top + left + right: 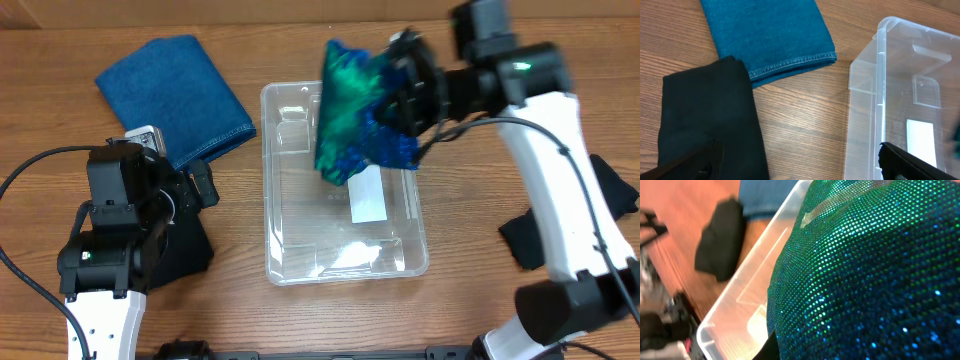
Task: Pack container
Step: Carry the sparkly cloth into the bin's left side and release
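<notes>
My right gripper is holding the cloth and will next bring it down to the left in the overhead view, toward the bare far part of the container's bottom below, and let it go.
The clear plastic container sits mid-table with a white label on its base; it also shows in the left wrist view and the right wrist view. My right gripper is shut on a sparkly green-and-blue cloth, which hangs over the container's far half and fills the right wrist view. My left gripper is open above the table between a folded black cloth and the container's left wall.
A folded blue denim cloth lies at the far left, also in the left wrist view. The black cloth lies under my left arm. Another black cloth lies at the right, by the right arm.
</notes>
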Motion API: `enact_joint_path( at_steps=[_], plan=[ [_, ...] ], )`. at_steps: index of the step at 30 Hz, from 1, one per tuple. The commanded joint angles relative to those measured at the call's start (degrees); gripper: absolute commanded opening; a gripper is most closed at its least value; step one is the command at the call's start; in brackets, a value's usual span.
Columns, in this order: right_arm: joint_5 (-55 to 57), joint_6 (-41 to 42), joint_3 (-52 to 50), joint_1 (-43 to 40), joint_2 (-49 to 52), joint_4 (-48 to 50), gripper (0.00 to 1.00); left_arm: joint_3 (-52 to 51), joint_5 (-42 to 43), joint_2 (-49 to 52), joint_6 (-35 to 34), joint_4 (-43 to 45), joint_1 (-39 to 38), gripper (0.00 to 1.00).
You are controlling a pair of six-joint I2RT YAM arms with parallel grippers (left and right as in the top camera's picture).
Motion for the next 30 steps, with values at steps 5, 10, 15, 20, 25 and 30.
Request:
enact_joint_path(
  at_steps=[5,10,15,20,25,30],
  plan=[
    [1.99,-2.99,-0.13,7.89,11.1,3.32,0.04,1.73,0.0,0.02,1.18,-0.17,-0.35,1.0],
    [-0.11,-2.56,-0.15,8.31,15.23,5.95,0.04,1.73,-0.02,0.02,1.2,-0.15,-0.35,1.0],
    [-1.05,-1.9,-0.39,8.31,15.63,8.39,0.04,1.73,-0.02,0.02,1.18,-0.15,-0.35,1.0],
    [-1.01,0.68,-1.07,8.31,18.51,9.49,0.04,1.73,-0.02,0.02,1.18,-0.15,-0.35,1.0],
    [3.58,0.98,-1.9,8.28,18.58,9.2,1.0,1.73,-0.04,0.02,1.2,-0.11,-0.33,1.0],
    [22.69,11.5,-0.28,8.28,18.21,8.39,1.0,1.73,-0.04,0.02,1.84,-0.13,-0.33,1.0]
  ],
)
